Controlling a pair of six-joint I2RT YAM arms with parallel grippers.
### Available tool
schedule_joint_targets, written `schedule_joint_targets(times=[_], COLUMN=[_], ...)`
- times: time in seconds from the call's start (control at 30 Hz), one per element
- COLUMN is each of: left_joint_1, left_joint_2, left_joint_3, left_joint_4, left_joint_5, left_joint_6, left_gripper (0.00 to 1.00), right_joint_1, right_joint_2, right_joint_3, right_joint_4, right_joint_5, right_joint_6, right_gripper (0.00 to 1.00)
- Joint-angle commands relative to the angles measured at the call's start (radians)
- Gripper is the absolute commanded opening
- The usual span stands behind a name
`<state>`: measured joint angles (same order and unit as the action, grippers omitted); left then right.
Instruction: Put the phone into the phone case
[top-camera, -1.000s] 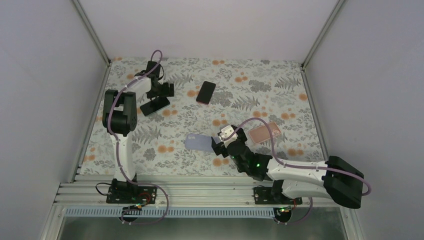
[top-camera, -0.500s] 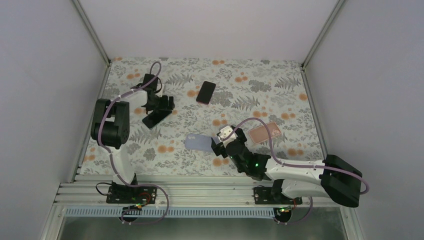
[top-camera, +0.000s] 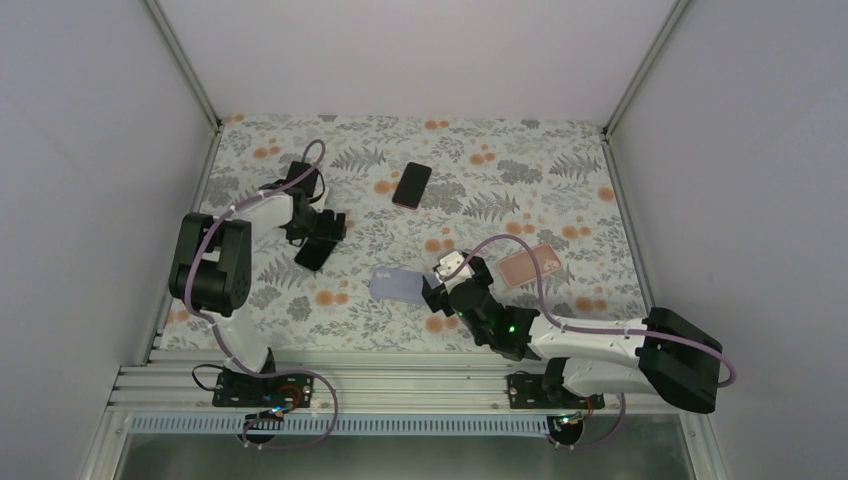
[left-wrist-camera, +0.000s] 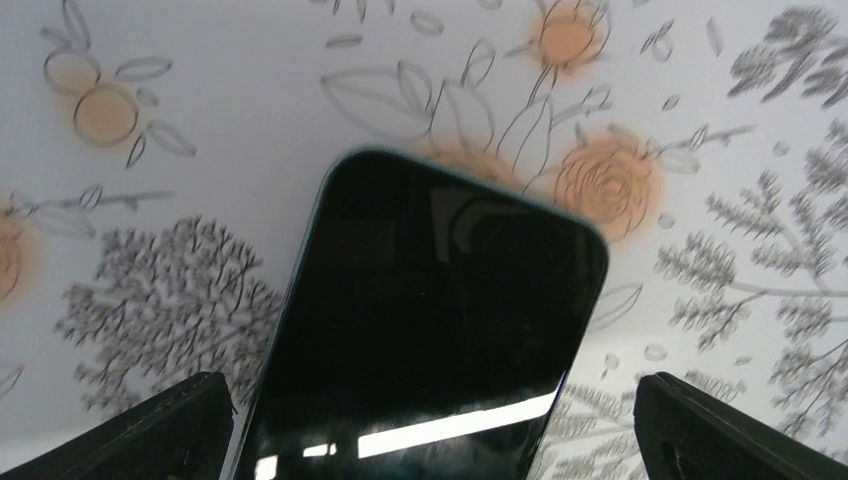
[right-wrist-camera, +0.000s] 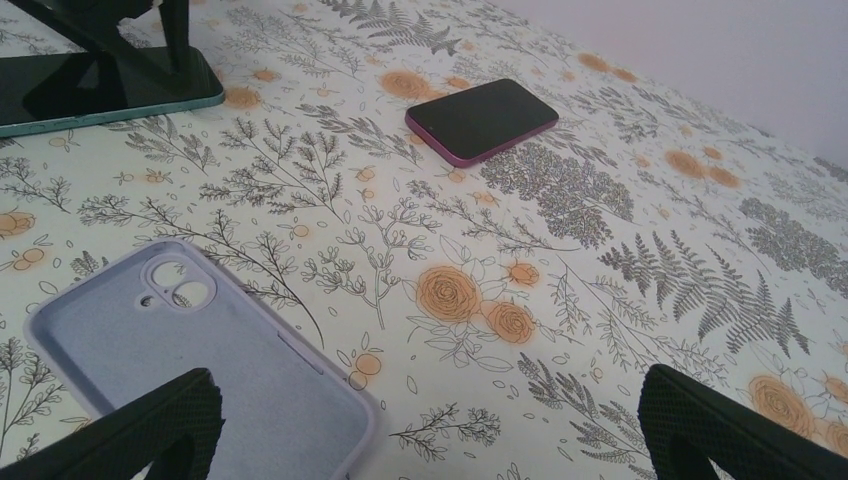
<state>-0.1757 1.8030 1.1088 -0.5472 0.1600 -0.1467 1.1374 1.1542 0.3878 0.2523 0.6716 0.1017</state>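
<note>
I need to lower my left gripper and move it back from the phone's far end toward its middle (top-camera: 320, 242) (left-wrist-camera: 387, 442), with a slight turn.
A dark phone with a teal edge (top-camera: 314, 253) lies at the left of the floral table. It fills the left wrist view (left-wrist-camera: 430, 320) and shows in the right wrist view (right-wrist-camera: 90, 95). My left gripper (top-camera: 312, 228) is right over it, its jaws wide open (left-wrist-camera: 435, 425) with a finger on either side and a gap on the right. A lilac phone case (top-camera: 398, 286) lies inner side up at the middle. My right gripper (top-camera: 431, 305) is open and empty just right of the lilac case (right-wrist-camera: 190, 370), well above the table (right-wrist-camera: 430, 425).
A second black phone with a pink edge (top-camera: 411, 185) lies further back and also shows in the right wrist view (right-wrist-camera: 482, 118). A salmon pink case (top-camera: 528, 266) lies behind my right arm. Walls close in the table on the left, right and far sides.
My left gripper and the teal-edged phone have moved together toward the near side and slightly right. The right arm has barely moved.
</note>
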Motion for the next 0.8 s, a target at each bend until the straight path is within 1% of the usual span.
schedule_joint_targets(times=[0.0,0.1,0.2,0.53,0.77], left_joint_1=[-0.009,-0.012,-0.017,-0.056,-0.088], left_joint_2=[-0.042,-0.052,-0.061,-0.037,-0.006], left_joint_3=[0.018,-0.002,-0.026,-0.053,-0.053], left_joint_4=[-0.135,-0.170,-0.178,-0.170,-0.184], left_joint_5=[-0.094,-0.137,-0.150,-0.091,-0.096], left_joint_6=[0.058,0.078,0.087,0.102,0.107], left_gripper=[1.00,1.00,1.00,1.00,1.00], right_joint_1=[-0.002,-0.002,-0.002,-0.002,-0.001], right_joint_2=[-0.005,-0.015,-0.026,-0.036,-0.029], right_joint_3=[0.023,0.022,0.019,0.016,0.017], right_joint_4=[0.009,0.006,0.001,-0.001,-0.002], right_joint_5=[0.042,0.039,0.036,0.035,0.035], right_joint_6=[0.036,0.039,0.044,0.050,0.051], right_gripper=[0.99,0.99,0.99,0.99,0.99])
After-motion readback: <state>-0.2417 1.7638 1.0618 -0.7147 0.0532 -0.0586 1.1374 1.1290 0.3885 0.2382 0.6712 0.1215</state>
